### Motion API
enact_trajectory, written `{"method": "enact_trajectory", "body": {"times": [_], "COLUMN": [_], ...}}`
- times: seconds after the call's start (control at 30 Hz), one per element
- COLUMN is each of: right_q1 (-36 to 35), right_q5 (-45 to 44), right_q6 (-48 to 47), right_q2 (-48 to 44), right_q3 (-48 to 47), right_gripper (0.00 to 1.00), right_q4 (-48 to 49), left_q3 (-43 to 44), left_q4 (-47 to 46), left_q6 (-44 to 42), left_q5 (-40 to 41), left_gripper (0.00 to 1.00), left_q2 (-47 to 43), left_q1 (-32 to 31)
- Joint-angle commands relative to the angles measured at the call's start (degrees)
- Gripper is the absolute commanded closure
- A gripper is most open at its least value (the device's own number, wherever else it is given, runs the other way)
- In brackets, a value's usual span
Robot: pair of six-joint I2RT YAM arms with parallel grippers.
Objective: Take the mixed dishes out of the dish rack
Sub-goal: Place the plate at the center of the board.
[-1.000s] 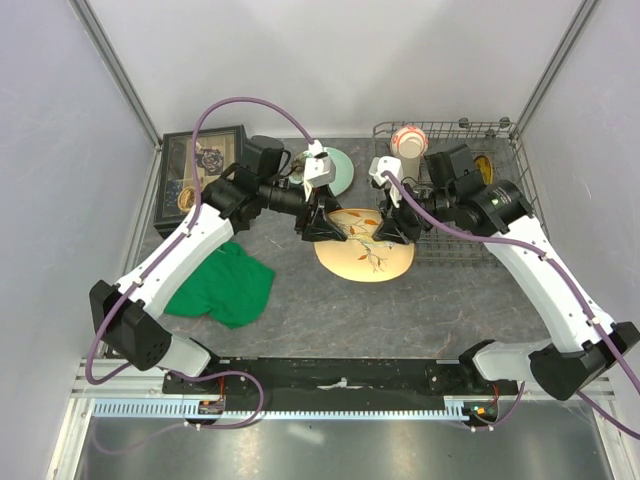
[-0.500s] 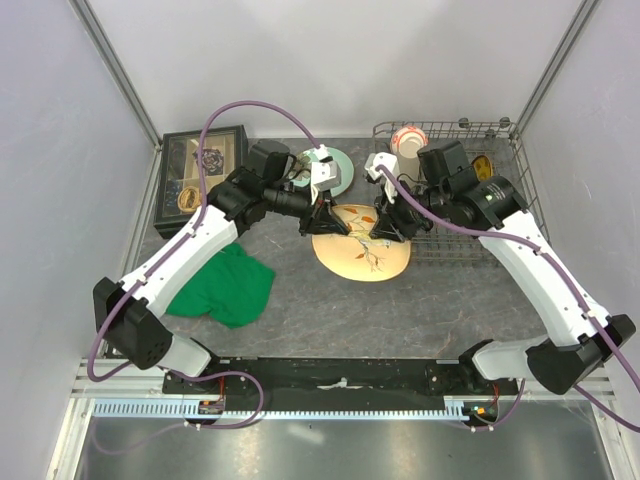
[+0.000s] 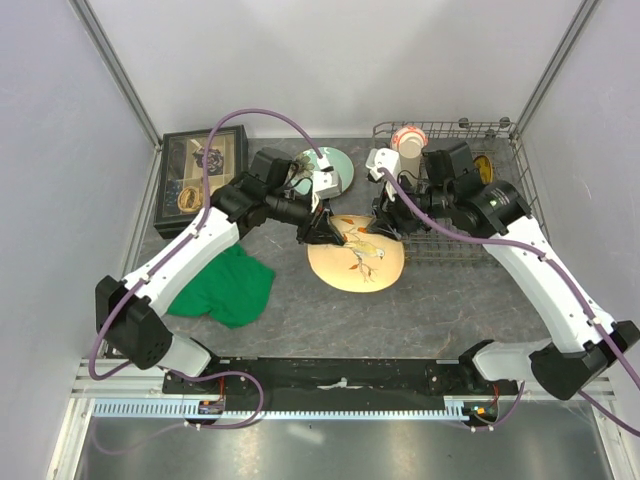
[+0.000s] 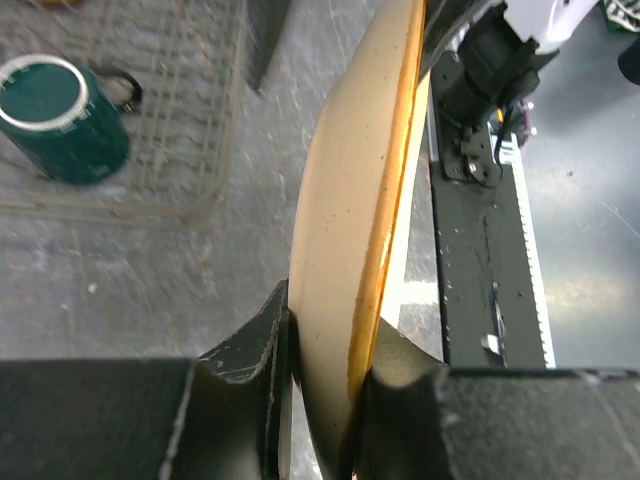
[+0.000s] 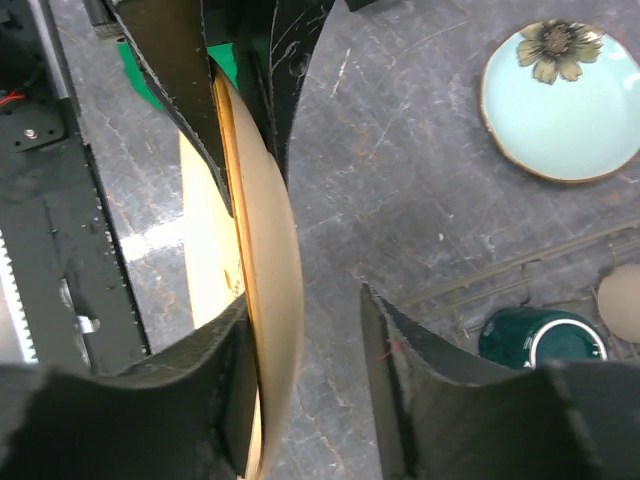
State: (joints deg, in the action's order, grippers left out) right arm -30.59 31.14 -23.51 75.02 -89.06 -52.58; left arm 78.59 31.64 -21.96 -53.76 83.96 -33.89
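Observation:
I need to move my left gripper outward and then down onto the pale green plate (image 3: pixel 336 164) to release the tan plate (image 3: pixel 357 258), because that flowered plate lies flat and empty.
A tan plate (image 3: pixel 357 258) with a leaf pattern is held tilted high above the table between both arms, left of the dish rack (image 3: pixel 500 130). My left gripper (image 3: pixel 322 232) is shut on the plate's left rim (image 4: pixel 340 230); both fingers press it. My right gripper (image 3: pixel 385 225) is open around the opposite rim (image 5: pixel 270 260). One finger (image 5: pixel 215 370) lies against the plate's face and the other stands apart from its underside. A dark green mug (image 5: pixel 540 340) stands in the rack. A beige cup (image 3: pixel 408 140) and a red-and-white bowl are at the rack's back left.
A pale green plate (image 3: pixel 335 170) with a flower lies on the table behind the held plate. A yellow-patterned dish (image 3: pixel 483 165) leans in the rack's right side. A black glass-lidded box (image 3: pixel 200 175) stands back left, and a green cloth (image 3: pixel 228 285) lies left.
The left gripper has closed on the plate's rim and the right gripper's jaws have parted. The plate has shifted a little left and toward the near edge.

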Motion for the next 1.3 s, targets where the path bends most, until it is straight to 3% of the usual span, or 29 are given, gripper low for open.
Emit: {"method": "enact_trajectory", "body": {"times": [0.0,0.27,0.43,0.9,1.27], "right_q1": [-0.26,-0.17,-0.26,-0.17,-0.26], "right_q5": [-3.09,-9.24,-14.25,-19.97,-23.22], "right_q6": [-1.45,-0.58,0.83,2.59,2.68], "right_q2": [-2.78,-6.81,-10.07,-17.54,-18.07], "right_q3": [2.21,7.40,10.30,19.17,25.95], "right_gripper": [0.47,0.38,0.36,0.33,0.33], "right_q4": [4.67,7.84,10.30,14.51,18.56], "left_q3": [1.13,2.18,5.87,19.93,32.93], "left_q4": [-2.02,-2.11,-3.16,-13.35,-21.43], "left_q6": [-1.60,-1.16,3.31,27.83,44.62], "left_q5": [-3.02,1.98,3.66,6.74,3.05], "left_gripper": [0.99,0.99,0.98,0.98,0.98], "left_q2": [-3.98,-4.16,0.23,19.29,37.84], "left_q1": [-0.04,1.63,6.37,19.29,23.95]}}
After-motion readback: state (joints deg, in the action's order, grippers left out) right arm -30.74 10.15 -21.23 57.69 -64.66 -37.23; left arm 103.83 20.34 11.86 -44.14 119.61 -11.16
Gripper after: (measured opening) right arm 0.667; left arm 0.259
